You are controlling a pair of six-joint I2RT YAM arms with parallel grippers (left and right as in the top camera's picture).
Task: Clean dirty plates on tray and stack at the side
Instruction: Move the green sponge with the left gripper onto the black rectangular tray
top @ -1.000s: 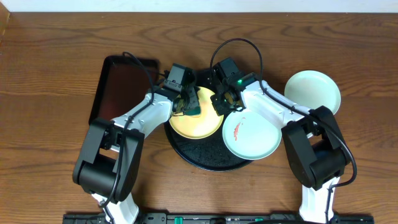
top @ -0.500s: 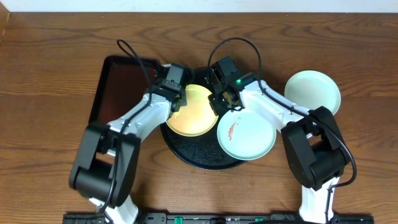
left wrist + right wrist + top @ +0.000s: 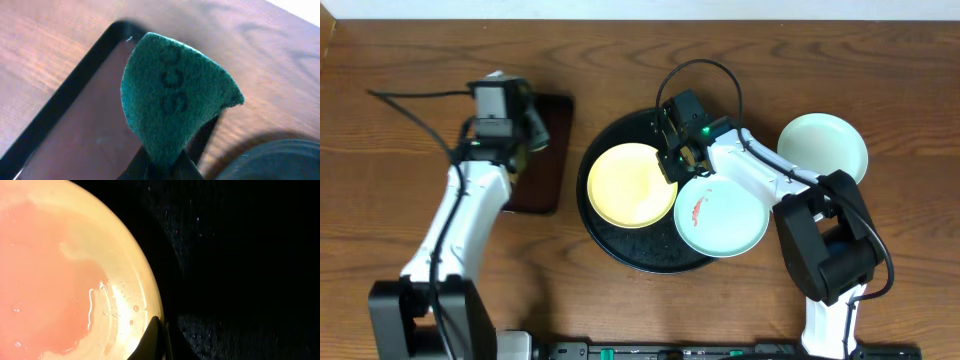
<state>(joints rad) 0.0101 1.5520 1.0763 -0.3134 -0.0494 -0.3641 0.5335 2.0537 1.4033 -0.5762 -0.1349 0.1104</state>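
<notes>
The teal sponge hangs above the dark rectangular tray, so next my left gripper will bring the sponge down inside the tray's rim, then open.
The yellow plate lies on the left of the round black tray, wet with a pinkish film in the right wrist view. My right gripper is shut on its right rim, as the right wrist view shows. A pale plate with a red smear sits on the tray's right front. A second pale plate lies on the table to the right. My left gripper is shut on the teal sponge and holds it over the rectangular tray.
The dark rectangular tray lies left of the round tray, and its rim and floor show in the left wrist view. The round tray's edge shows there too. Cables loop over the back of the table.
My left arm has lifted the sponge off the yellow plate and swung left to the rectangular tray. My right gripper stays on the yellow plate's rim.
</notes>
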